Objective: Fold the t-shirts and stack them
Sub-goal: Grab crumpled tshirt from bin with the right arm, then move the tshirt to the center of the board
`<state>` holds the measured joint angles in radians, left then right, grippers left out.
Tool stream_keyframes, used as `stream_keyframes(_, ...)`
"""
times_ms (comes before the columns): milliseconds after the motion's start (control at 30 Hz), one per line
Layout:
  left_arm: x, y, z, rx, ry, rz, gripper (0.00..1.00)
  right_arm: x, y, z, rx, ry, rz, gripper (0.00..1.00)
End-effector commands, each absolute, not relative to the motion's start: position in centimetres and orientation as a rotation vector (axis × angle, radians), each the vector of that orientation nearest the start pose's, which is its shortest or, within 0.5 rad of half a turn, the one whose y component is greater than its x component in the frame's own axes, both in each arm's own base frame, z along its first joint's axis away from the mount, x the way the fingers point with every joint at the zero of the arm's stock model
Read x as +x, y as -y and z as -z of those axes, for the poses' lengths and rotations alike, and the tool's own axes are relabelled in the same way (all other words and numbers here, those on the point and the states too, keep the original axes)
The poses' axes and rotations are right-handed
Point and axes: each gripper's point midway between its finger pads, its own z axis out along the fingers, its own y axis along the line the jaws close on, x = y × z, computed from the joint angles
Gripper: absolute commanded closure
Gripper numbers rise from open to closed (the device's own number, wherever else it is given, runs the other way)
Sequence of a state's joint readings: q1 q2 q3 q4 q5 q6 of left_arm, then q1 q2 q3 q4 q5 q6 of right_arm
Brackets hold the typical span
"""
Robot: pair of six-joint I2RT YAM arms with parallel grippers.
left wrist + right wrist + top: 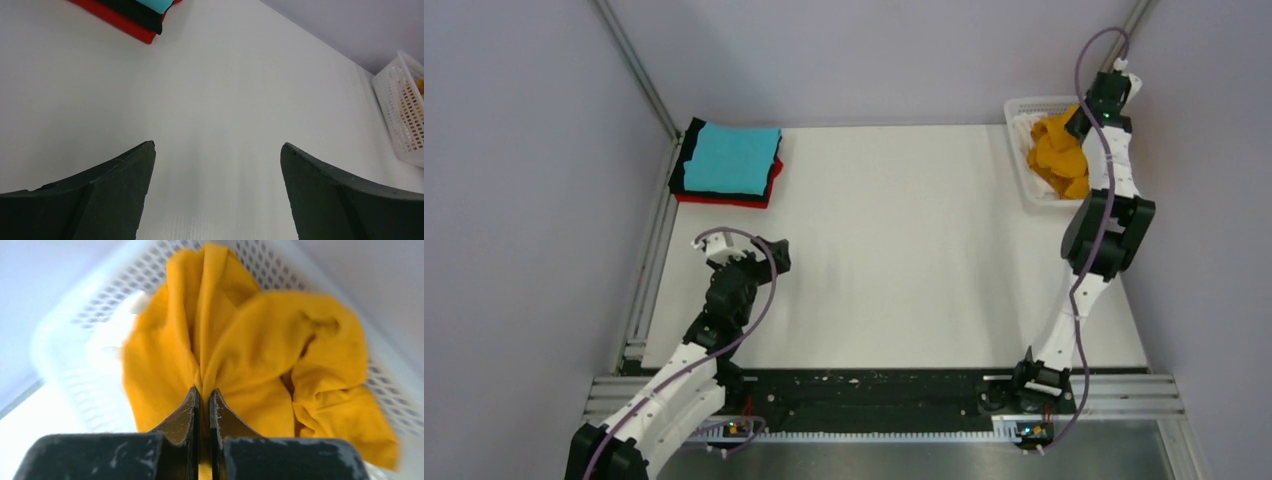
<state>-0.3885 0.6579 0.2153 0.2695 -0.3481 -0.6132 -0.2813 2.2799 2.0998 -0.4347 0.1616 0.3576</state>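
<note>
My right gripper needs to lift the orange-yellow t-shirt out of the basket next, then let it drop from the air over the middle of the table, which is bare.
An orange-yellow t-shirt (pixel 260 345) lies crumpled in the white mesh basket (pixel 1016 112) at the table's far right; it shows from above too (pixel 1056 155). My right gripper (pixel 204 392) is shut on a pinched fold of this shirt, which hangs up toward the jaws. White cloth (pixel 112 335) lies under it in the basket. A folded stack sits at the far left: cyan t-shirt (pixel 738 158) on top, black (pixel 689 160) and red (pixel 724 200) edges beneath. My left gripper (pixel 217 150) hovers open over bare table, close to the stack (pixel 135 17).
The basket's wall (pixel 400 107) shows at the right edge of the left wrist view. Grey walls with metal rails (pixel 639 70) close in the table on three sides. The white tabletop (pixel 904 250) stretches between stack and basket.
</note>
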Motion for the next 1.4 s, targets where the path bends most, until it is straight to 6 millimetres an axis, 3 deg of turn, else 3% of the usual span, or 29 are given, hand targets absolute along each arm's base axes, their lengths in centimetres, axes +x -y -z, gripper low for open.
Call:
stream_keyframes(0,29.2,9.1,-18.0,-0.386,-1.637,0.515,0.01,54.5,14.7,-38.1,0.532,-1.689,0.130,1.00)
stream_keyframes(167,28.9,9.8,-18.0,-0.364,-1.665,0.548,0.01,49.4,7.7,-48.3,0.352,-1.518,0.038,1.00)
stream_keyframes(267,28.7,9.8,-17.8,-0.374,-1.685,0.551,0.01,46.3,1.1,-52.6,0.180,-1.456,-0.181,1.00)
stream_keyframes(467,28.2,10.0,-17.9,-0.405,-1.722,0.577,0.01,38.7,-11.8,-58.3,-0.143,-1.340,-0.613,1.00)
stream_keyframes(600,27.4,9.7,-17.6,-0.442,-1.751,0.580,0.01,33.7,-18.9,-58.3,-0.339,-1.321,-0.888,1.00)
stream_keyframes(700,26.6,9.3,-17.5,-0.473,-1.762,0.582,0.01,32.4,-21.5,-55.5,-0.381,-1.336,-1.016,1.00)
stream_keyframes(767,26.3,9.1,-17.8,-0.485,-1.755,0.590,0.01,33.0,-21.8,-51.6,-0.327,-1.392,-1.055,1.00)
stream_keyframes(867,25.7,8.3,-17.5,-0.530,-1.757,0.568,0.01,35.0,-20.2,-43.3,-0.146,-1.524,-0.983,0.99)
stream_keyframes(933,25.5,7.8,-17.3,-0.552,-1.755,0.545,0.01,36.3,-18.3,-36.6,0.000,-1.621,-0.876,0.91)
stream_keyframes(1000,25.5,7.5,-16.9,-0.571,-1.757,0.528,0.01,37.4,-14.7,-29.2,0.178,-1.740,-0.666,0.61)
stream_keyframes(1067,25.5,7.7,-16.7,-0.575,-1.767,0.538,0.01,37.2,-11.2,-23.2,0.320,-1.871,-0.462,0.25)
stream_keyframes(1100,25.7,7.9,-16.4,-0.575,-1.778,0.543,0.01,36.6,-9.6,-20.6,0.381,-1.939,-0.359,0.13)
stream_keyframes(1167,26.0,8.5,-15.9,-0.567,-1.801,0.562,0.01,34.4,-7.2,-15.9,0.496,-2.059,-0.209,0.03)
stream_keyframes(1267,26.5,10.1,-14.9,-0.524,-1.865,0.602,0.01,32.0,-6.6,-12.6,0.526,-2.113,-0.195,0.01)
stream_keyframes(1367,27.2,12.2,-14.1,-0.449,-1.936,0.667,0.01,30.6,-7.5,-12.6,0.474,-2.088,-0.294,0.01)
